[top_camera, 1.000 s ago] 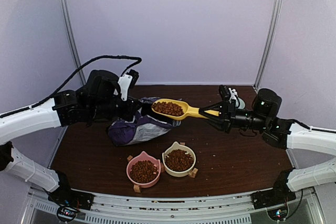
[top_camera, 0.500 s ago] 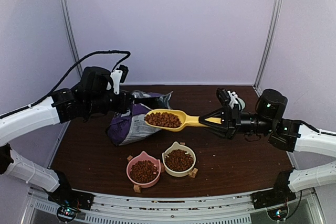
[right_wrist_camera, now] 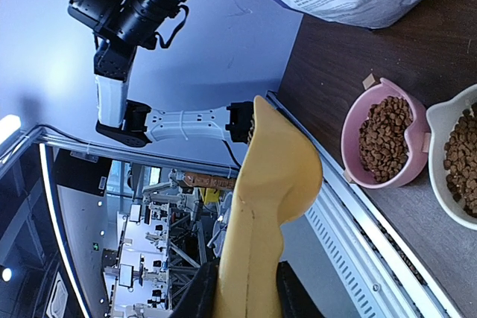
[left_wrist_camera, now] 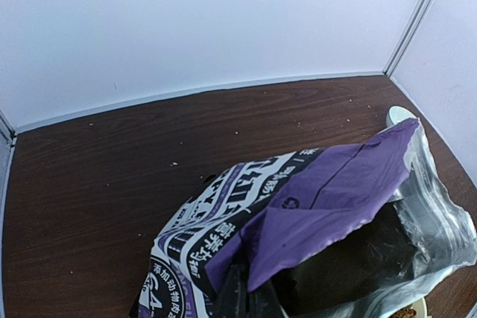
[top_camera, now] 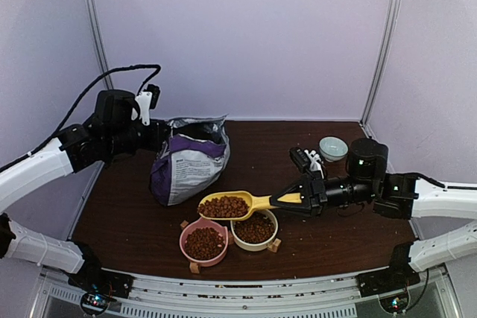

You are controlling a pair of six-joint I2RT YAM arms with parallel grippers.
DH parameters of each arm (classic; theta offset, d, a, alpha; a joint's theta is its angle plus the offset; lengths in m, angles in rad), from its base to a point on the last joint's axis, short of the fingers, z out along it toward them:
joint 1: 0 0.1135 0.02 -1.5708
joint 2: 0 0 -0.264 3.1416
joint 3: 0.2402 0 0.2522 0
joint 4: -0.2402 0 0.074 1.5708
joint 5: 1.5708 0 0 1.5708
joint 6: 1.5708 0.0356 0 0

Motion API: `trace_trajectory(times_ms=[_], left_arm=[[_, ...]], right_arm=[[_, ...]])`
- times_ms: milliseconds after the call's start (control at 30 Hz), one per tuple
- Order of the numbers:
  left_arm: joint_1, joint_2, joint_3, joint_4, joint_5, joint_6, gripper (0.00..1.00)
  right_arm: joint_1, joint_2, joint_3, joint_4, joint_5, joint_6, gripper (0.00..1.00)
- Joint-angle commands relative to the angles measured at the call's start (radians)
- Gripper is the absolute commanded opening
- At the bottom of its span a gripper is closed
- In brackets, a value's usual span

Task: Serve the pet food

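The heaped scoop will be tipped over the bowls by my right gripper next. The bare tabletop beside the cream bowl lies below the gripper, so my right gripper will then lower the scoop and release it there.
My right gripper (top_camera: 304,200) is shut on the handle of a yellow scoop (top_camera: 237,203) heaped with pet food (top_camera: 223,205), held just above the pink bowl (top_camera: 203,242) and the cream bowl (top_camera: 256,229). Both bowls hold kibble. In the right wrist view the scoop's underside (right_wrist_camera: 264,206) fills the middle, with both bowls at the right (right_wrist_camera: 384,141). My left gripper (top_camera: 158,136) is shut on the top edge of the purple bag (top_camera: 188,167) and holds it upright. The left wrist view shows the bag's open mouth (left_wrist_camera: 328,214).
A small pale bowl (top_camera: 332,147) stands at the back right of the brown table (top_camera: 328,240). The bowls sit near the table's front edge. White walls enclose the back and sides.
My right gripper has carried the loaded scoop forward and down from over the bag to above the bowls. My left gripper has drawn back left, raising the bag upright.
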Motion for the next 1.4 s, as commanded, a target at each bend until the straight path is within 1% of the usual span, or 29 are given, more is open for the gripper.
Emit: trace_trajectory(times_ms=[0,300,600,1000,1367], left_arm=[[0.027,-0.024,-0.030,-0.111,-0.007,0.023,0.00],[0.029,-0.059,-0.023,-0.112,0.046,0.032,0.00],[0.029,-0.066,-0.018,-0.114,0.065,0.039,0.00],[0.029,-0.068,-0.020,-0.112,0.074,0.045,0.00],[0.029,-0.069,-0.027,-0.112,0.086,0.049,0.00]], right_arm=[[0.009,0.031,0.022,-0.026,0.023,-0.063,0.20],[0.018,0.096,0.093,-0.223,0.063,-0.181,0.20],[0.028,0.144,0.170,-0.336,0.085,-0.240,0.20],[0.031,0.181,0.235,-0.415,0.105,-0.275,0.20],[0.035,0.246,0.306,-0.473,0.120,-0.316,0.20]])
